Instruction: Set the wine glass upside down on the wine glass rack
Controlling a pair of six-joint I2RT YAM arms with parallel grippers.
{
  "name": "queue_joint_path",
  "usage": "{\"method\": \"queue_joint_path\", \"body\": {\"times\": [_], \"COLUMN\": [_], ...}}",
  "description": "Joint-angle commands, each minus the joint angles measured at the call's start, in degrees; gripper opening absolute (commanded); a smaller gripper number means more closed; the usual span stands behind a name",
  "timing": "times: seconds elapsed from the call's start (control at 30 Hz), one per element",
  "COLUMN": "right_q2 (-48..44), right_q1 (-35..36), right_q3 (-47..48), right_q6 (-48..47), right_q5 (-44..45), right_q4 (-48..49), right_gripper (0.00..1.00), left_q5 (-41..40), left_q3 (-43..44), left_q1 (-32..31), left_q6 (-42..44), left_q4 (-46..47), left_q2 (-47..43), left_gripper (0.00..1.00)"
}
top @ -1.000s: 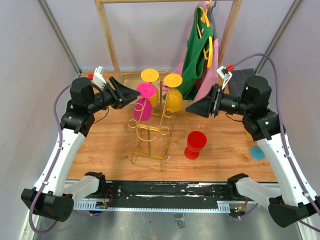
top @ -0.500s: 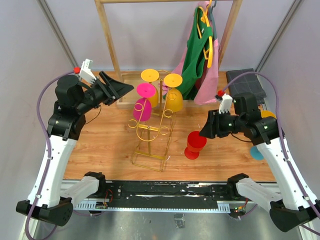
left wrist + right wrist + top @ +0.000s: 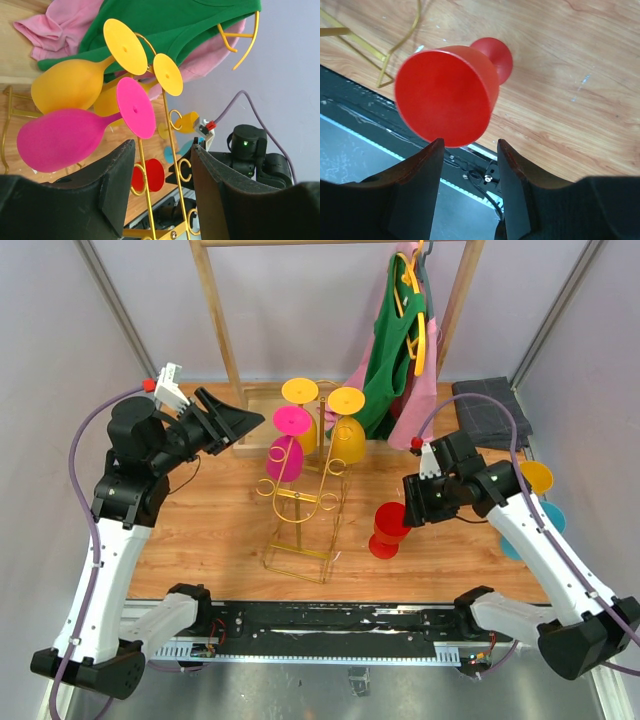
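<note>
The red glass's rim lies just ahead, and its nearest side comes between the fingers of my right gripper next, as it lowers astride and closes there.
A red wine glass (image 3: 389, 528) stands upright on the wooden table, right of the gold wire wine glass rack (image 3: 303, 502). One pink glass (image 3: 286, 458) and two yellow glasses (image 3: 347, 440) hang upside down on the rack. My right gripper (image 3: 409, 502) is open and empty, just right of the red glass's rim. In the right wrist view the red glass (image 3: 447, 95) fills the space just ahead of the open right gripper (image 3: 469, 145). My left gripper (image 3: 246, 423) is open and empty, left of the rack's top. Its wrist view shows the left gripper (image 3: 162, 150) facing the rack wire (image 3: 173, 142).
A tall wooden clothes rail (image 3: 213, 310) stands at the back, with green and pink garments (image 3: 392, 350) on hangers. A dark folded cloth (image 3: 485, 405) lies at back right. A yellow glass (image 3: 537, 477) and a teal glass (image 3: 548, 518) sit at the right edge.
My right arm has swung down and towards me, bringing its open gripper next to the red glass. My left arm has drawn back a little to the left.
</note>
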Motion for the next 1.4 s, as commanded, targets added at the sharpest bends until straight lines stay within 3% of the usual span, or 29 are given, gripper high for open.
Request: {"method": "queue_joint_path", "body": {"times": [0.0,0.33,0.47,0.67,0.8,1.0,1.37], "right_q2": [1.6,5.3,6.4,6.9,7.1,5.0,-2.9], "right_q1": [1.5,2.4,2.4,2.5,2.4,2.5,2.5], "right_q3": [-1.6,-3.3,-3.9,-4.4,-4.6,-3.1,8.8], "right_q6": [-1.5,-2.3,-2.6,-3.3,-3.5,-3.2,0.4], "right_q5": [4.8,6.1,6.1,6.7,7.2,10.3,23.1], "right_q4": [-0.7,2.4,3.8,4.7,4.9,2.8,-0.3], "right_gripper": [0.48,0.46,0.32,0.21,0.02,0.01,0.01], "left_q5": [-0.2,-0.3,-1.2,-1.9,-2.9,-3.1,-1.3], "left_q3": [-0.2,-0.1,0.4,-0.1,0.4,0.3,-1.9], "left_q1": [-0.4,-0.4,-0.3,-0.3,-0.3,-0.3,-0.3], "left_q6": [0.9,0.1,0.3,-0.8,-0.7,-1.4,-3.6], "left_q4": [0.8,1.0,-0.1,-0.5,-1.4,-1.3,2.0], "left_q2": [-0.1,0.1,0.0,-0.8,-1.2,-1.3,-2.0], "left_gripper": [0.54,0.54,0.54,0.54,0.54,0.54,0.53]}}
